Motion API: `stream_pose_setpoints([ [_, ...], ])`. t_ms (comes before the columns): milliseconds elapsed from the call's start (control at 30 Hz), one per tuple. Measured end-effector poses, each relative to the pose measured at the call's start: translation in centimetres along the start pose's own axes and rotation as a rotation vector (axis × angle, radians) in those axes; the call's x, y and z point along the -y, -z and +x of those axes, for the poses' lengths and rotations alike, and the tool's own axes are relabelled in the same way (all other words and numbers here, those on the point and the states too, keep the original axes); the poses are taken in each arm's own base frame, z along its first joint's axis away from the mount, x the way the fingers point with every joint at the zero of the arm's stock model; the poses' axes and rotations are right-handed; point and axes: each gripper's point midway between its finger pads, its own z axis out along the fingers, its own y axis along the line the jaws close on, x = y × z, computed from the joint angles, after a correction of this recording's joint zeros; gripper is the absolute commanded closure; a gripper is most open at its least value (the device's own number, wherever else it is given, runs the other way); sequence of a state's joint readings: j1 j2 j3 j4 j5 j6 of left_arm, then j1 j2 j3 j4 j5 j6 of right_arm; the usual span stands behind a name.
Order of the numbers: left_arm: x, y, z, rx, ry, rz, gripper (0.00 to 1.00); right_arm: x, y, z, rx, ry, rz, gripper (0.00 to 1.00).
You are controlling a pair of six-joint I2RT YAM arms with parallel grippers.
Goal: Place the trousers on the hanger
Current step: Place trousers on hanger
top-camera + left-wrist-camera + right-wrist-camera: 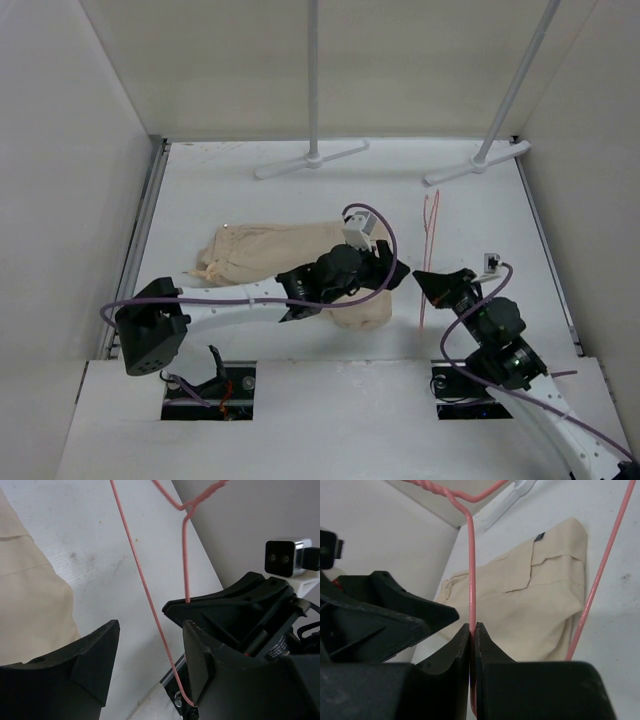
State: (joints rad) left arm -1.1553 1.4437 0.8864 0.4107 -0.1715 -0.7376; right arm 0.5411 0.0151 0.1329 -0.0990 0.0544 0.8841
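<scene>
My left gripper moves outward onto the pink rod by the hanger's twisted neck (pixel 186 521) next. The right gripper's shut fingers already hold the rod lower down.
The beige trousers (pixel 262 255) lie folded on the white table, left of centre, under my left arm. The thin pink hanger (pixel 426 235) stands on edge to their right. My right gripper (pixel 428 281) is shut on one rod of the hanger (pixel 471 580); its jaws (pixel 473 630) are pressed together on it. My left gripper (pixel 400 272) is open, right beside the right gripper. In the left wrist view another hanger rod (pixel 142 587) runs between its spread fingers (pixel 151 630), close to the right finger (pixel 205 665). The trousers also show in both wrist views (pixel 25 590) (pixel 540 600).
Two grey-white rack poles (pixel 313 80) (pixel 522 80) rise at the back on flat feet (pixel 312 160) (pixel 477 163). White walls close in the table on three sides. A metal rail (pixel 140 240) runs along the left edge.
</scene>
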Motion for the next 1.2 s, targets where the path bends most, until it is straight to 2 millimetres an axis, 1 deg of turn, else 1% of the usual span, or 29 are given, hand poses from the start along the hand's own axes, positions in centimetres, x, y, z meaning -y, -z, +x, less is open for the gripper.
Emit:
stream_pose_setpoints([
  [67,0.1,0.0,-0.3,0.015,-0.008,-0.003,0.49,0.9,-0.3,0.6,-0.025,0.001,0.043,0.94],
  [200,0.4,-0.2,-1.2,0.036,-0.03,-0.008,0.49,3.7,-1.1,3.6,-0.159,0.041,0.183,0.93],
  [267,0.6,-0.4,-1.9,0.046,-0.04,-0.01,0.48,4.2,-1.1,4.7,-0.213,0.067,0.214,0.93],
  [333,0.8,-0.9,-2.5,0.058,-0.051,-0.013,0.49,4.0,-1.3,5.3,-0.244,0.089,0.221,0.93],
  [400,0.5,-1.5,-2.8,0.062,-0.06,-0.024,0.49,3.3,-1.6,5.3,-0.251,0.1,0.208,0.93],
  [467,-0.2,-2.1,-2.5,0.05,-0.073,-0.051,0.51,2.7,-1.9,5.2,-0.243,0.106,0.189,0.93],
  [567,-1.6,-2.4,-1.9,0.029,-0.097,-0.104,0.51,2.1,-2.0,5.2,-0.239,0.11,0.169,0.93],
  [633,-2.2,-2.7,-1.6,0.018,-0.11,-0.129,0.51,1.8,-2.1,5.2,-0.235,0.11,0.161,0.93],
  [700,-2.4,-3.3,-1.5,0.013,-0.121,-0.146,0.52,1.6,-2.2,5.3,-0.239,0.111,0.157,0.93],
  [833,-2.8,-5.3,-1.6,0.014,-0.145,-0.172,0.58,1.1,-2.4,5.7,-0.255,0.115,0.144,0.93],
  [867,-3.1,-5.7,-1.5,0.014,-0.152,-0.182,0.61,0.8,-2.4,5.7,-0.256,0.115,0.137,0.93],
  [933,-3.9,-6.2,-1.3,0.013,-0.164,-0.206,0.71,0.6,-2.4,5.8,-0.261,0.116,0.13,0.92],
  [1000,-4.9,-6.6,-1.2,0.011,-0.178,-0.231,0.85,0.4,-2.4,6.0,-0.267,0.118,0.127,0.91],
  [1067,-5.2,-6.8,-1.0,0.008,-0.172,-0.234,0.93,0.4,-2.4,6.3,-0.276,0.122,0.13,0.88],
  [1100,-5.0,-6.9,-1.0,0.01,-0.17,-0.227,0.95,0.5,-2.4,6.5,-0.284,0.124,0.136,0.81],
  [1133,-4.9,-7.0,-0.9,0.011,-0.17,-0.221,0.97,0.5,-2.4,6.7,-0.29,0.124,0.137,0.73],
  [1200,-5.4,-6.9,-0.9,0.019,-0.177,-0.234,0.97,0.4,-2.3,6.7,-0.289,0.127,0.136,0.57],
])
